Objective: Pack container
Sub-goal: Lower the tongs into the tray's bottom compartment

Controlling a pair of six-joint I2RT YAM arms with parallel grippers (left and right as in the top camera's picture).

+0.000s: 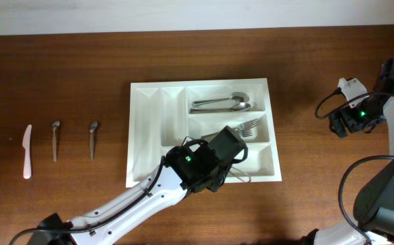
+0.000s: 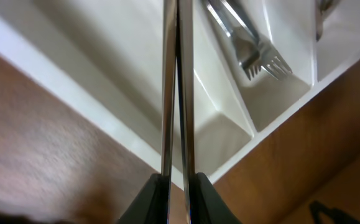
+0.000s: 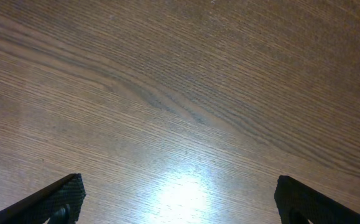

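The metal tongs slant across the outer side of the container's empty section, so next my left gripper turns, then lowers them in beside the forks and releases them.
The container [image 1: 145,136] is a big white compartment tray in the middle of the table. Spoons [image 1: 220,104] lie in its top right compartment and forks [image 1: 251,126] in the one below. My left gripper [image 1: 232,167] hangs over the tray's lower right compartment. In the left wrist view it [image 2: 178,180] is shut on slim metal cutlery [image 2: 176,93], seen edge on as two thin strips; I cannot tell what kind. Fork tines [image 2: 263,61] show beyond a divider. My right gripper [image 3: 180,193] stands wide open over bare wood at the far right [image 1: 343,124].
On the table left of the tray lie a white plastic knife [image 1: 27,151] and two small metal spoons [image 1: 55,139] [image 1: 92,138]. The tray's two narrow left compartments [image 1: 173,119] hold nothing. Cables trail by the right arm [image 1: 360,170].
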